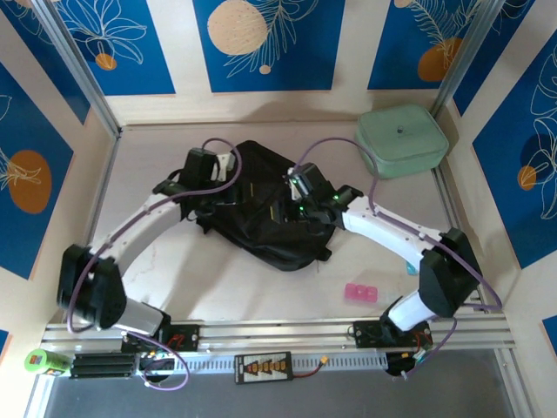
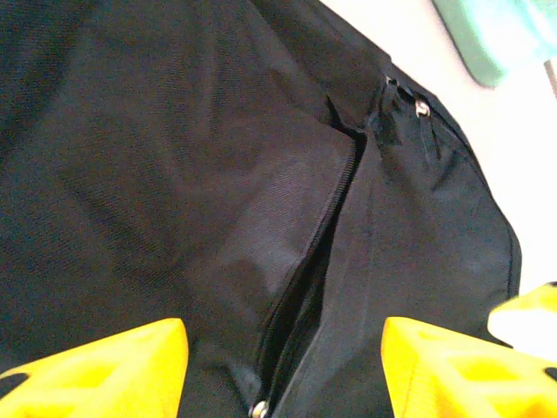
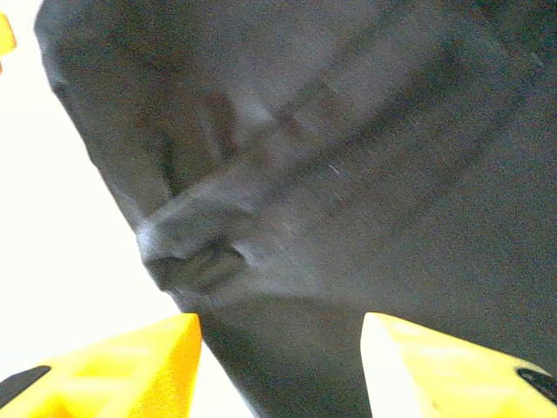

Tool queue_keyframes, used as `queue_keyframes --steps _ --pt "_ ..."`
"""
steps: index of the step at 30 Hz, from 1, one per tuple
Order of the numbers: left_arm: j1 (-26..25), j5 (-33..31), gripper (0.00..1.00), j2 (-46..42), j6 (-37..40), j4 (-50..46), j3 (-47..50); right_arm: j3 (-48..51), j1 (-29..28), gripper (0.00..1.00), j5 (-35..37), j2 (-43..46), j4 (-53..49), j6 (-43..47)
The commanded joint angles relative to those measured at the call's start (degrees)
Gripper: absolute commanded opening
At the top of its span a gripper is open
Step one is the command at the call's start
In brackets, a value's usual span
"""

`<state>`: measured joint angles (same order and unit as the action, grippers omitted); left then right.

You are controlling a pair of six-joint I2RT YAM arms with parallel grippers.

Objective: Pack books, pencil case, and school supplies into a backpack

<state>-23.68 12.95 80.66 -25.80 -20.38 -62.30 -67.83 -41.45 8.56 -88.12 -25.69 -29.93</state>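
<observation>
I should next bring my right gripper across the bag to the metal zip pull near my left gripper. Then I should lower it and close it on the pull.
The black backpack [image 1: 261, 213] lies flat in the middle of the table, with both grippers hovering low over it. My left gripper [image 1: 211, 187] is at its left part; in the left wrist view this gripper [image 2: 283, 348] is open, its yellow fingers [image 2: 104, 370] straddling a partly unzipped slit [image 2: 305, 287] with a metal zip pull [image 2: 258, 407] at the near end. My right gripper [image 1: 303, 202] is over the bag's right part; in the right wrist view it [image 3: 280, 335] is open, with a bunched fold of black fabric [image 3: 191, 252] just ahead. A pink block [image 1: 361, 293] lies on the table near the right arm's base. The books are hidden.
A mint green padded case [image 1: 402, 139] sits at the back right corner and also shows as the mint green case [image 2: 496, 35] at the top right of the left wrist view. Walls close the table on three sides. A rail [image 1: 287, 335] runs along the near edge.
</observation>
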Motion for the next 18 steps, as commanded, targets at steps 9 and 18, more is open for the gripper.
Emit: queue_keyframes --steps 9,18 --pt "8.1 -5.7 0.74 -16.4 -12.6 -0.8 17.0 -24.3 -6.9 0.52 2.4 -22.5 -8.6 11.7" --pt "10.8 -4.1 0.77 -18.4 -14.1 -0.5 20.8 -30.4 -7.8 0.40 2.3 -29.5 -12.0 13.7"
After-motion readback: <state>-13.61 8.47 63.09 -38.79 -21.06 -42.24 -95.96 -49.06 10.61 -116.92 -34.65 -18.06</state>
